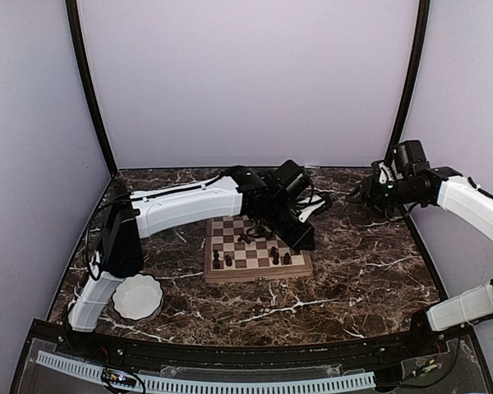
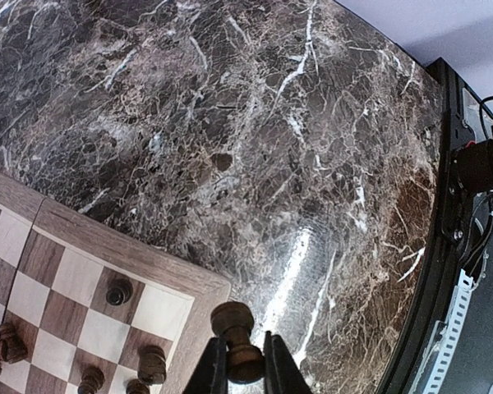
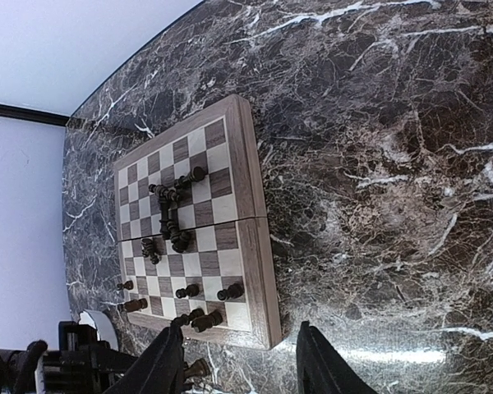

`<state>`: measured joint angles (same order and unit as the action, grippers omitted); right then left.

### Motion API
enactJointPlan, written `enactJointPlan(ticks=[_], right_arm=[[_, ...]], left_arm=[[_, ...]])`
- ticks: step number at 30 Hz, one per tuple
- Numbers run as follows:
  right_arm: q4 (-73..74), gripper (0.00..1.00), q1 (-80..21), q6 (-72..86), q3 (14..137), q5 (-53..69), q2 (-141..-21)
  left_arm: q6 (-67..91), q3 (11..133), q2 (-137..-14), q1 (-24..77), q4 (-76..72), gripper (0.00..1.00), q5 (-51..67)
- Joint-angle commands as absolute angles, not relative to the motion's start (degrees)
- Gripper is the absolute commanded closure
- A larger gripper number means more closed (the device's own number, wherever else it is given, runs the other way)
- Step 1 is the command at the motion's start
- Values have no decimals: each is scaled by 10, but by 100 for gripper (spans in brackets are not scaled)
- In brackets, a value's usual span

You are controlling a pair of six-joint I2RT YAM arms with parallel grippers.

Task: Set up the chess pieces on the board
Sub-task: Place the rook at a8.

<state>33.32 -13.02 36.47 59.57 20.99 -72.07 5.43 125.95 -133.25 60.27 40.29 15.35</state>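
Observation:
The board's empty corner square (image 1: 299, 260) (image 2: 162, 310) is below my left gripper, to the left in the wrist view, so I need to move my left gripper down that way and release the chess piece.
The board (image 1: 259, 273) lies mid-table, with several dark chess pieces (image 1: 274, 256) standing along its near rows. A tangle of chess pieces (image 3: 171, 215) lies tipped over near its middle. My left gripper (image 2: 245, 364) is shut on one dark chess piece (image 2: 232, 318), holding it upright just past the board's corner (image 2: 199, 287), above the rim and the marble. In the top view this gripper (image 1: 304, 239) hangs at the board's right near corner. My right gripper (image 3: 240, 349) stands open and empty over bare marble to the right of the board, and shows far right in the top view (image 1: 363, 197).
A white scalloped bowl (image 1: 137, 297) sits at the near left beside the left arm's base. The black table edge (image 2: 444, 246) runs close on the right in the left wrist view. Dark marble (image 1: 370, 271) lies to the right of the board.

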Motion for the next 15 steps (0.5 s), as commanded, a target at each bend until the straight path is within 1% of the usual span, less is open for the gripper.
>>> enactJointPlan(ticks=[1, 15], right_arm=[[316, 52, -128, 354, 585, 214, -699], [302, 52, -128, 355, 575, 230, -693]], left_arm=[[88, 1300, -1348, 603, 454, 100, 144], [103, 1324, -1385, 602, 475, 100, 116]])
